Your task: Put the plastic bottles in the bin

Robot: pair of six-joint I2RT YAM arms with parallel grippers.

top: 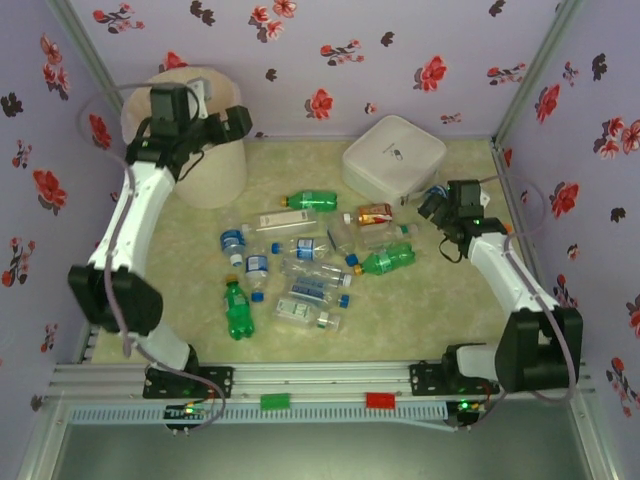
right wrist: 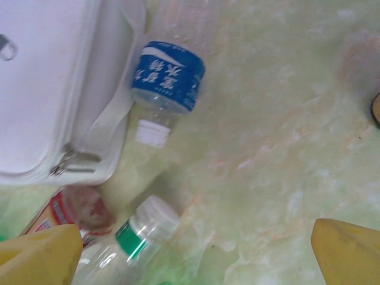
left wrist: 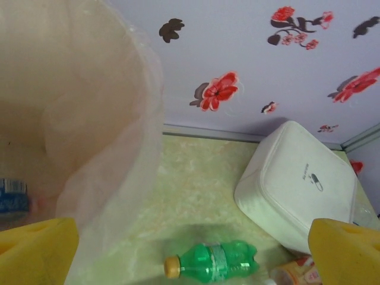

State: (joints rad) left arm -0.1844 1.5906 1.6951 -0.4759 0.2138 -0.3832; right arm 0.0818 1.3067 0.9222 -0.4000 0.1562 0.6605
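Note:
The robot's right gripper needs to move outward and down next, onto the blue-labelled bottle's clear end (right wrist: pixel 185 19), where the bare tabletop leaves room for the fingers.
The cream-white bin (top: pixel 215 175) stands at the back left. My left gripper (top: pixel 232 124) hangs open and empty at its rim. In the left wrist view (left wrist: pixel 190 261) the bin's bag liner (left wrist: pixel 89 119) is on the left, with a blue-labelled bottle (left wrist: pixel 12 197) inside. Below lies a green bottle (left wrist: pixel 214 261). Several plastic bottles lie mid-table: green ones (top: pixel 310 200) (top: pixel 238 308) (top: pixel 388 260), a red-labelled one (top: pixel 374 213) and clear blue-capped ones (top: pixel 312 289). My right gripper (top: pixel 437 203) (right wrist: pixel 193 261) is open above a blue-labelled bottle (right wrist: pixel 168 76) and a clear green-labelled bottle (right wrist: pixel 139 234).
A flat white square box (top: pixel 393 158) (right wrist: pixel 53 89) (left wrist: pixel 303 190) sits at the back right, touching the blue-labelled bottle. Floral walls close in the back and both sides. Bare tabletop (right wrist: pixel 285 130) lies to the right of the right gripper.

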